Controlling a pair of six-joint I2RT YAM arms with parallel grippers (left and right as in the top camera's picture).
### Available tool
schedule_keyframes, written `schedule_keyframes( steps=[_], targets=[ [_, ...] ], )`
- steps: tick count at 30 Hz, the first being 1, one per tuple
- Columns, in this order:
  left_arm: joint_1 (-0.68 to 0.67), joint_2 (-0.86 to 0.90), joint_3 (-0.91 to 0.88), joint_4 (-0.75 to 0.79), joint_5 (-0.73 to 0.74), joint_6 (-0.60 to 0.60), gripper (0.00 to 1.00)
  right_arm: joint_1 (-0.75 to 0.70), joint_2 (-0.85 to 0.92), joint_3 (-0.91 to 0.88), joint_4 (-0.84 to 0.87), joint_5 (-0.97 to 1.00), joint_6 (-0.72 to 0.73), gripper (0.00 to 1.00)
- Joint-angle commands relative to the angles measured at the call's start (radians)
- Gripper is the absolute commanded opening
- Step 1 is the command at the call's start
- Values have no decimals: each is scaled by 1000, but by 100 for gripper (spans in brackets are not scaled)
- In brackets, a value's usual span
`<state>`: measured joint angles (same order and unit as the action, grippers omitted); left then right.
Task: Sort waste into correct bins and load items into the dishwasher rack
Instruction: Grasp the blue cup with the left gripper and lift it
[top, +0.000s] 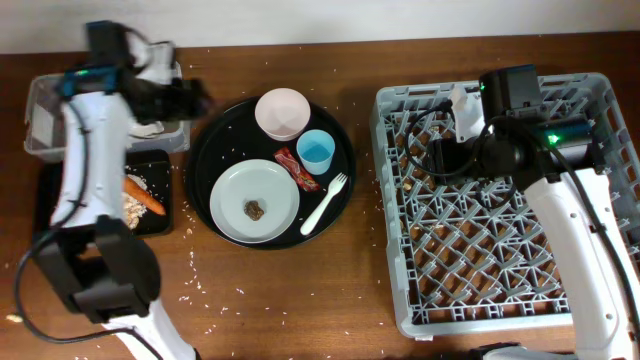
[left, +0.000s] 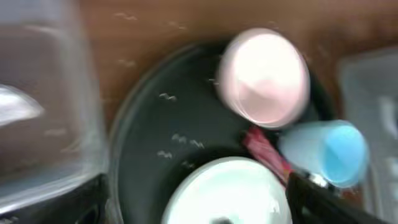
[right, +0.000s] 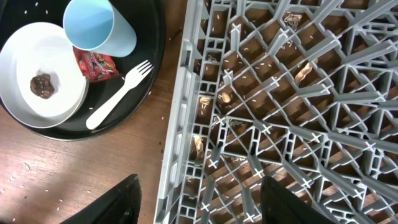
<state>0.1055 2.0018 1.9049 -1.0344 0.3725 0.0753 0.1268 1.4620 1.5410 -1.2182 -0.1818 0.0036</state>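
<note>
The left gripper moves across and down next, straddling the cup's rim by the wrapper, as the open-topped cup lies below it, to its right in the overhead view.
My left gripper hangs open and empty between the clear tub and the round tray; its view is blurred. A white crumpled napkin lies in the tub, partly under the arm. The shallow black tray holds the carrot and rice scraps. On the round tray are the bowl, cup, red wrapper, fork and plate with a brown chunk. My right gripper is open above the left wall of the dishwasher rack.
The large round black tray sits mid-table between the bins and the rack. Loose rice grains are scattered on the wooden table and under the rack's lattice.
</note>
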Motion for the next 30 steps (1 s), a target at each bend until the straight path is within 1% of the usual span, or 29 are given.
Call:
schedule_keyframes(
  steps=[1, 4, 5, 7, 8, 9, 10, 11, 12, 14, 15, 16, 20, 21, 23, 24, 26, 30],
  targets=[
    [-166, -27, -53, -97, -27, 139, 89, -4, 0, 13, 2, 9, 5, 61],
    [-297, -27, -94, -117, -60, 215, 89, -4, 0, 13, 2, 9, 6, 61],
    [-326, -27, -102, -89, -82, 214, 89, -4, 0, 13, 2, 9, 6, 61],
    [-369, -27, -104, -3, -85, 151, 89, -4, 0, 13, 3, 9, 6, 61],
    [-387, -27, -104, 45, -89, 116, 80, -4, 0, 13, 2, 8, 6, 61],
    [-398, -21, -104, 81, -118, 70, 76, -4, 0, 13, 2, 8, 6, 60],
    [-408, -8, -105, 121, -158, 27, 74, -4, 0, 13, 2, 8, 6, 60],
    [-413, 0, -105, 134, -160, 23, 73, -4, 0, 13, 2, 8, 6, 60],
    [-422, 25, -105, 145, -161, 9, 70, -4, 0, 13, 2, 8, 6, 60],
    [-428, 76, -105, 144, -160, -50, 63, -4, 0, 13, 2, 8, 6, 60],
    [-428, 104, -105, 144, -159, -79, 61, -4, 0, 13, 2, 8, 6, 60],
    [-428, 129, -105, 142, -152, -92, 60, -4, 0, 13, 2, 9, 6, 60],
    [-428, 140, -105, 126, -149, -92, 44, -4, 0, 13, 2, 9, 6, 60],
    [-428, 142, -105, 123, -151, -104, 41, -4, 0, 13, 2, 8, 6, 60],
    [-428, 143, -105, 123, -153, -114, 32, -4, 0, 13, 2, 9, 6, 60],
    [-428, 143, -105, 122, -153, -117, 21, -4, 0, 13, 2, 9, 6, 60],
    [-432, 143, -105, 117, -153, -117, 18, -4, 0, 13, 2, 9, 6, 60],
    [-456, 143, -108, 114, -153, -117, 18, -4, 0, 13, 2, 8, 6, 60]
  ],
)
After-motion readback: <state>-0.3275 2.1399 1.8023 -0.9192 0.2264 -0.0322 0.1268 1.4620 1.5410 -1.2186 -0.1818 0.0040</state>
